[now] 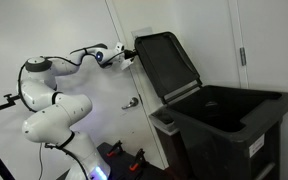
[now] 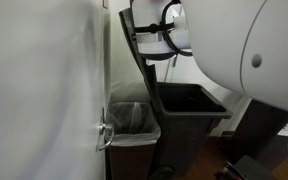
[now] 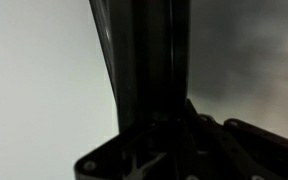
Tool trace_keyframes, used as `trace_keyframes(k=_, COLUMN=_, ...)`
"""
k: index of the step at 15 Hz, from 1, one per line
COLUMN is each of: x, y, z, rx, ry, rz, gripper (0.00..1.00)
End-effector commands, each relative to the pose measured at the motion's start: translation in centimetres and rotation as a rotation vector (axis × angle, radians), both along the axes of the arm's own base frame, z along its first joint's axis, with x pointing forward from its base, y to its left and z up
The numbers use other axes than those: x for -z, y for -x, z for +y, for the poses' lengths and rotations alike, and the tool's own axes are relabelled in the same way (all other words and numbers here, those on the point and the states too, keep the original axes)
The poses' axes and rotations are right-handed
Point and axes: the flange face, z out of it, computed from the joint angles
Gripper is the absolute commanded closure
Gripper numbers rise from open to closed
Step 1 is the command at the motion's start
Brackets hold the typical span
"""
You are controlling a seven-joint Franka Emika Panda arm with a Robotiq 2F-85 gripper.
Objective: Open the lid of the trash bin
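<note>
The robot needs to swing its gripper toward the white door and slightly down at the lid's upper edge, then release the lid, since the lid stands almost upright.
The dark trash bin (image 1: 239, 135) stands open, with its lid (image 1: 169, 65) swung up almost vertical against the white wall. My gripper (image 1: 129, 55) is at the lid's upper far edge. In an exterior view the lid (image 2: 136, 55) shows edge-on above the bin (image 2: 189, 115), with the gripper (image 2: 149, 42) against it near the top. In the wrist view the lid's dark edge (image 3: 149, 60) runs up from between the jaws (image 3: 154, 135), which appear shut on it. The view is fairly dim.
A second bin with a clear bag liner (image 2: 134, 122) stands beside the trash bin. A door handle (image 2: 104, 135) juts from the white door; it also shows in an exterior view (image 1: 131, 101). Red-and-black items (image 1: 134, 157) lie near the robot base.
</note>
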Motion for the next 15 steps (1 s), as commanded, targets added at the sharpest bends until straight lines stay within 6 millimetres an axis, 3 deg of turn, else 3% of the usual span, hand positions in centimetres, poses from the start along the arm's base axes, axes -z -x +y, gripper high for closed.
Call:
trace_keyframes(k=1, x=5.7, y=-0.3, z=-3.3, rx=-0.003, ry=-0.005, rz=0.102, gripper=0.98)
trace_keyframes(k=6, x=6.6, y=0.1, z=-2.9, rx=-0.017, ry=0.022, rz=0.130, gripper=0.98)
trace_keyframes(k=7, x=0.5, y=-0.2, z=0.5, rx=-0.020, ry=0.029, rz=-0.002, gripper=0.98)
trace_keyframes(k=8, x=0.2, y=-0.1, z=0.7, rx=-0.017, ry=0.032, rz=-0.007, gripper=0.93)
trace_keyframes(k=13, x=0.3, y=0.0, z=0.8, rx=-0.010, ry=0.038, rz=-0.010, gripper=0.93)
trace_keyframes(k=15, x=0.8, y=-0.4, z=1.3, rx=0.021, ry=0.065, rz=0.008, gripper=0.98)
